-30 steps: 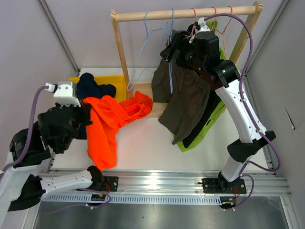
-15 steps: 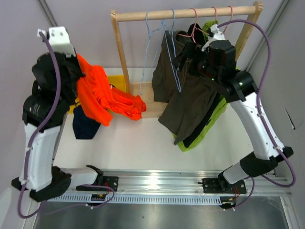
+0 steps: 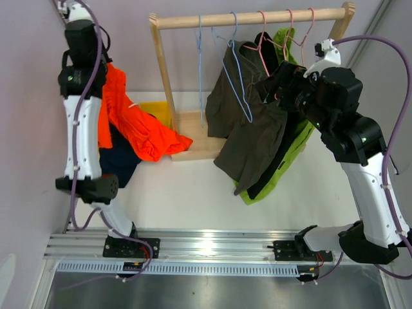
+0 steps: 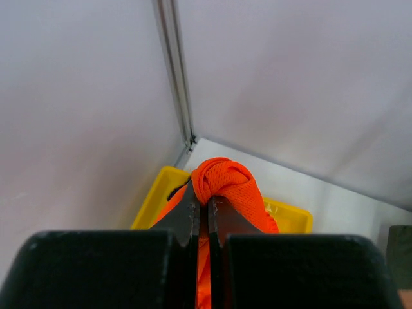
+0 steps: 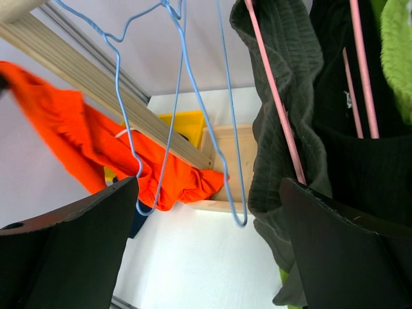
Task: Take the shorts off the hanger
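Note:
The robot's open right gripper will move outward toward the bar and close on the near arm of the pink hanger, because the olive-grey shorts (image 3: 248, 129) still hang on that hanger.
My left gripper (image 3: 98, 61) is raised high at the far left, shut on the bright orange shorts (image 3: 138, 125). The orange fabric bunches between the fingertips in the left wrist view (image 4: 222, 183) and trails down over the navy shorts (image 3: 119, 161). Olive-grey shorts (image 3: 248, 129) hang on a pink hanger (image 3: 261, 38), with black shorts (image 3: 277, 164) and lime green shorts (image 3: 293, 151) behind them. My right gripper (image 3: 275, 80) stands open just right of the olive pair (image 5: 286, 96), with nothing between its fingers (image 5: 71, 244).
A wooden rail (image 3: 251, 18) on posts carries two empty blue wire hangers (image 3: 238, 84) and more pink ones. A yellow bin (image 3: 158, 111) sits behind the left post, beside the rack's wooden base (image 3: 196, 145). Walls stand close on both sides.
My left arm swung up and back, carrying the orange shorts over the yellow bin and navy shorts. My right gripper opened fully and drew back to the right, away from the olive shorts.

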Tool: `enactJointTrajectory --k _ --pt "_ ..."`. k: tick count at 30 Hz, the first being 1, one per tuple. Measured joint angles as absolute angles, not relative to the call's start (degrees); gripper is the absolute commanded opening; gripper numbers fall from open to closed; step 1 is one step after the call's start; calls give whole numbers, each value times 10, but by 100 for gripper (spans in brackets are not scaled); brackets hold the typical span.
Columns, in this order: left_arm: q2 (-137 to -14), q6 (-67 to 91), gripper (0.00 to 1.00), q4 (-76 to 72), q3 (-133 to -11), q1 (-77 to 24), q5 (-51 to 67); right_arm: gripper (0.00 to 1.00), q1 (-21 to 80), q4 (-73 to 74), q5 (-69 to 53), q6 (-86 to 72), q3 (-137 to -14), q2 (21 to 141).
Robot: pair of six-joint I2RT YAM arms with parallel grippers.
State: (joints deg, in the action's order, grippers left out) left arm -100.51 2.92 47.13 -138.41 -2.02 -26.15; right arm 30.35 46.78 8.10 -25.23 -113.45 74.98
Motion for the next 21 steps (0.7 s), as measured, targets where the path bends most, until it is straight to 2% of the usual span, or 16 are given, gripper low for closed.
enactJointTrajectory --k 1,2,3,5,9,12,17,21 --pt "-1030 35 5 466 -1382 -15 -252 99 303 469 81 -249 -1134 745" --pt "-1047 39 14 462 -1376 -12 -247 99 302 469 81 -247 -1135 742" --pt "-1067 45 57 459 -1370 -8 -239 99 303 469 81 -244 -1136 739" --pt "-1107 60 98 459 -1354 3 -218 100 302 469 81 -241 -1142 736" --pt "-1161 106 99 484 -1330 25 -192 99 302 469 77 -232 -1154 743" --pt "-1146 123 99 486 -1258 33 -186 100 302 468 77 -222 -1171 763" --pt "-1000 131 99 447 -1039 35 -145 99 302 467 82 -195 -1225 828" --pt "-840 136 99 417 -924 33 -118 98 296 466 92 -177 -1279 895"
